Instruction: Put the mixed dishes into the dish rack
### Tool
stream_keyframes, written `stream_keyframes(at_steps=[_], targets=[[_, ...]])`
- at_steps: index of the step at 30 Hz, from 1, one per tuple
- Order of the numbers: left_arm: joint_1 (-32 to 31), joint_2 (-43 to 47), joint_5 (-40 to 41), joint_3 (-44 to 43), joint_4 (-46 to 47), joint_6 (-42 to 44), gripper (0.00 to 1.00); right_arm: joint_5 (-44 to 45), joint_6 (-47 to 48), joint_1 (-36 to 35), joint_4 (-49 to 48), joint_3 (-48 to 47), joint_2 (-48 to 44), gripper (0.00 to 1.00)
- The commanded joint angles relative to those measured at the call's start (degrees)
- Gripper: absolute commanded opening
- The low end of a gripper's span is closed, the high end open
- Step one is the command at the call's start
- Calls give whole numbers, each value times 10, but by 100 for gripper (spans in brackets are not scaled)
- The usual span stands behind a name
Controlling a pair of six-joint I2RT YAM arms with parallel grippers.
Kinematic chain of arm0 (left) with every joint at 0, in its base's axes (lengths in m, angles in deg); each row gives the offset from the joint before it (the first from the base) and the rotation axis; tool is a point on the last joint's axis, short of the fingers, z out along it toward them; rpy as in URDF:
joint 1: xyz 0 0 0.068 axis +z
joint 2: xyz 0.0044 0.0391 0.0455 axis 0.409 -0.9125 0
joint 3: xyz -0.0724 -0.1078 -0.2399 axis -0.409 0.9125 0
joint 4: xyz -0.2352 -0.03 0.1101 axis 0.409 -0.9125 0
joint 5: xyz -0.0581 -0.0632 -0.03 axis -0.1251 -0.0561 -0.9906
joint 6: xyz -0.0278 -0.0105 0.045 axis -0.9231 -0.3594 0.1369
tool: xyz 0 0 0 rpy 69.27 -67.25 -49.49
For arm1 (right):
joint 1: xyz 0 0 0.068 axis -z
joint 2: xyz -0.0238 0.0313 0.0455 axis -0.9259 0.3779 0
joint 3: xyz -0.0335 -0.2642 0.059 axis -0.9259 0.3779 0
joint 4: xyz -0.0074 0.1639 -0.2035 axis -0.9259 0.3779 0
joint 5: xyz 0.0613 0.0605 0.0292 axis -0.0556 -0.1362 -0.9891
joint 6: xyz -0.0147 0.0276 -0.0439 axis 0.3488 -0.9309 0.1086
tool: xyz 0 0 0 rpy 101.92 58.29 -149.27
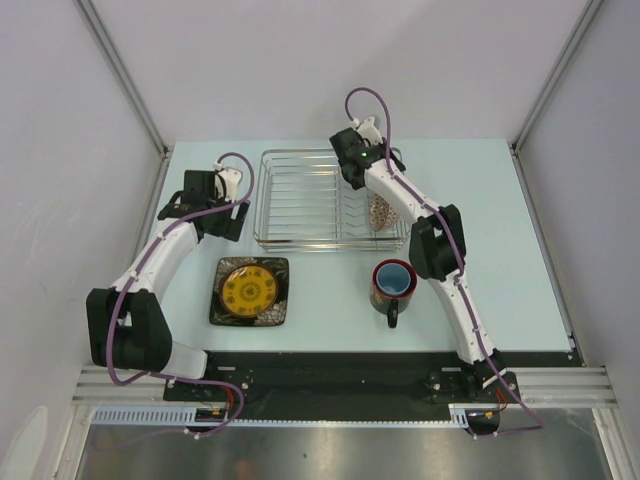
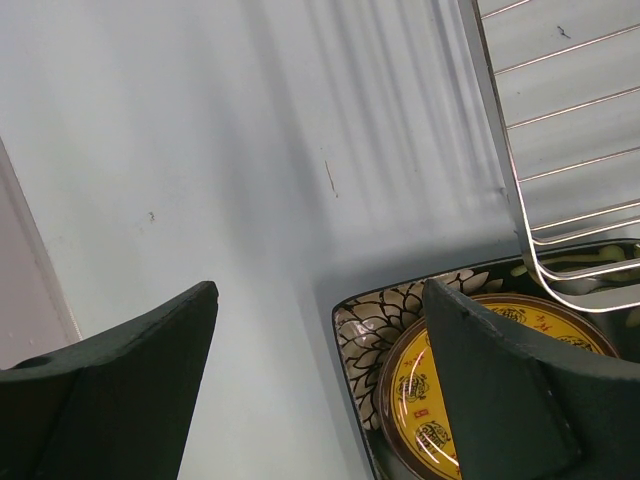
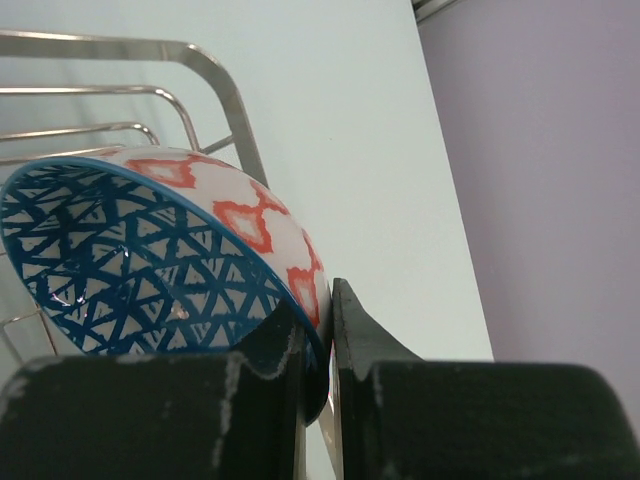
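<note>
The blue patterned bowl (image 3: 140,260) still hangs tilted above the bars. My right gripper will next move down toward the rack's back corner (image 3: 190,115) beyond the brown-speckled bowl and release.
The silver wire dish rack (image 1: 310,200) stands at the back middle of the table. My right gripper (image 3: 318,300) is over the rack's back right part (image 1: 358,165), shut on the rim of the blue patterned bowl (image 3: 140,260), which is held tilted above the rack bars (image 3: 215,75). The round yellow plate (image 1: 249,288) lies on the square black floral plate (image 1: 222,308) in front of the rack. My left gripper (image 2: 320,295) is open and empty, above the table beside the black plate's corner (image 2: 375,325). The dark red-rimmed mug (image 1: 392,283) stands upright at the front right.
The left gripper (image 1: 225,222) hangs just left of the rack's left front corner (image 2: 520,215). The yellow plate (image 2: 420,390) shows behind its right finger. Grey walls and frame posts close in the table on the left, right and back.
</note>
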Motion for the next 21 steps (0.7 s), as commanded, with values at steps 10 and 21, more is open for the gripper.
stream_keyframes(at_steps=[10, 21], targets=[[4, 0, -4, 11, 24, 1, 88, -33, -48, -20, 52, -16, 24, 0], [4, -3, -5, 9, 23, 3, 88, -37, -49, -21, 53, -15, 8, 80]])
